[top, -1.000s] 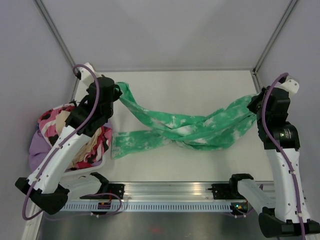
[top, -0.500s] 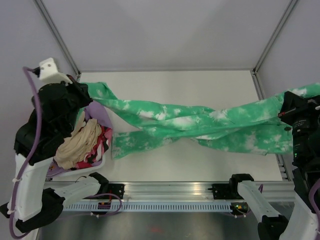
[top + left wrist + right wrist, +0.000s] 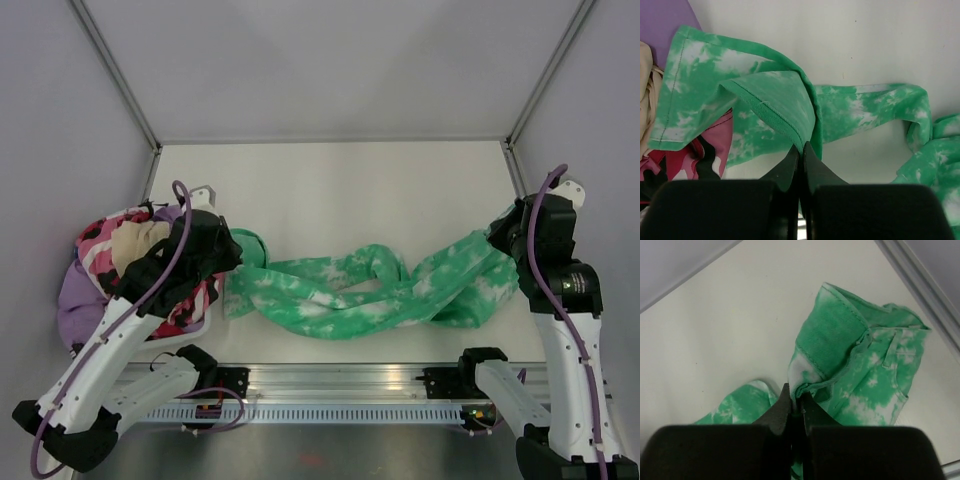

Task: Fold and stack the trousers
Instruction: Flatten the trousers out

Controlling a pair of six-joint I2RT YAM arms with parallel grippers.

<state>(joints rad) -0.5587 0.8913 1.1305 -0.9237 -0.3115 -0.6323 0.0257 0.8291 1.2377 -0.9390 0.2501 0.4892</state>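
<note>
The trousers (image 3: 360, 295) lie twisted and bunched, so my right gripper will pull their waist end outward onto the bare tabletop by the far wall (image 3: 453, 163) and release it.
The green tie-dye trousers (image 3: 360, 295) lie twisted and bunched across the near half of the table. My left gripper (image 3: 240, 250) is shut on a leg a little way in from its hem at the left end; the hem (image 3: 775, 107) hangs free to the left of my fingertips in the left wrist view. My right gripper (image 3: 500, 235) is shut on the waist end at the right; the waistband (image 3: 835, 340) shows bunched at my fingertips in the right wrist view. Both ends are held well above the table. The waist button does not show.
A basket (image 3: 185, 328) of mixed clothes, pink, beige and purple, stands at the left edge beside my left arm. A metal rail (image 3: 340, 385) runs along the near edge. Grey walls close in the table on the far, left and right sides.
Both arms had lifted and stretched the trousers wide apart and high. They have since come down and inward, and the trousers have gone slack and bunched onto the table.
</note>
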